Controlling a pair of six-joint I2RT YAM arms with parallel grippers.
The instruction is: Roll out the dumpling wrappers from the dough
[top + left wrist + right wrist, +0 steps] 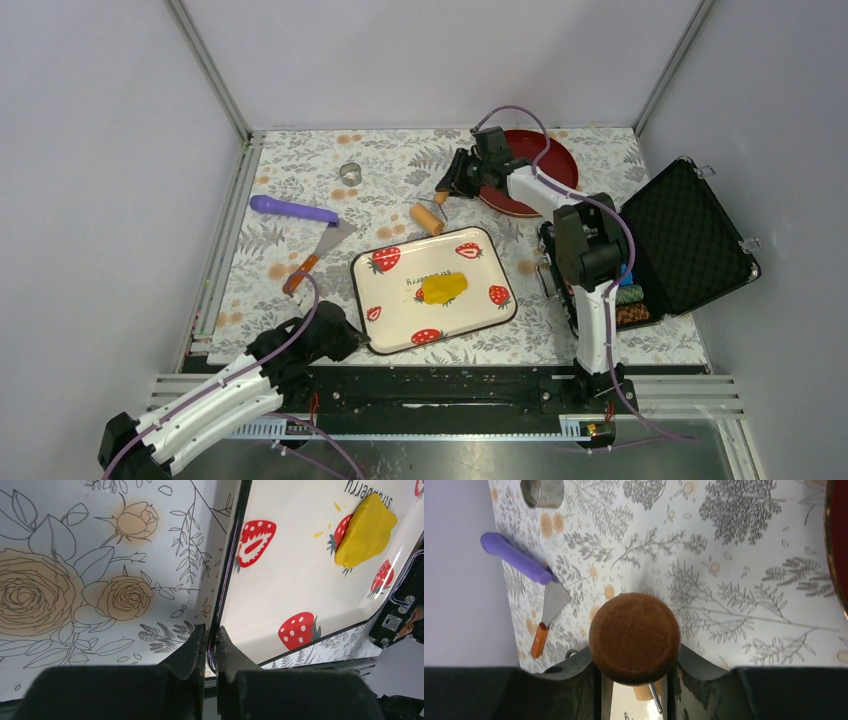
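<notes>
The left gripper shifts the tray's dark rim at the near corner outward next and releases it there, since the tray lies at an angle to the table's front edge.
The dough [443, 289] is a flattened yellow patch lying on the strawberry-print tray [400, 325]; the left wrist view shows the dough [365, 530] at top right. My left gripper [352, 340] is at the tray's near-left corner. There the left gripper [211, 630] is shut on the tray's dark rim [231, 565]. Beyond the tray, my right gripper [452, 187] is shut on the handle of a small wooden roller [429, 217]. In the right wrist view the round handle end [634, 637] fills the gap of the right gripper [634, 652]. The dumpling wrappers are out of view.
A purple tool [292, 210], an orange-handled scraper [318, 252] and a metal ring cutter [350, 172] lie left of the tray. A red dish [545, 160] sits at the back right. An open black case [680, 240] stands at the right.
</notes>
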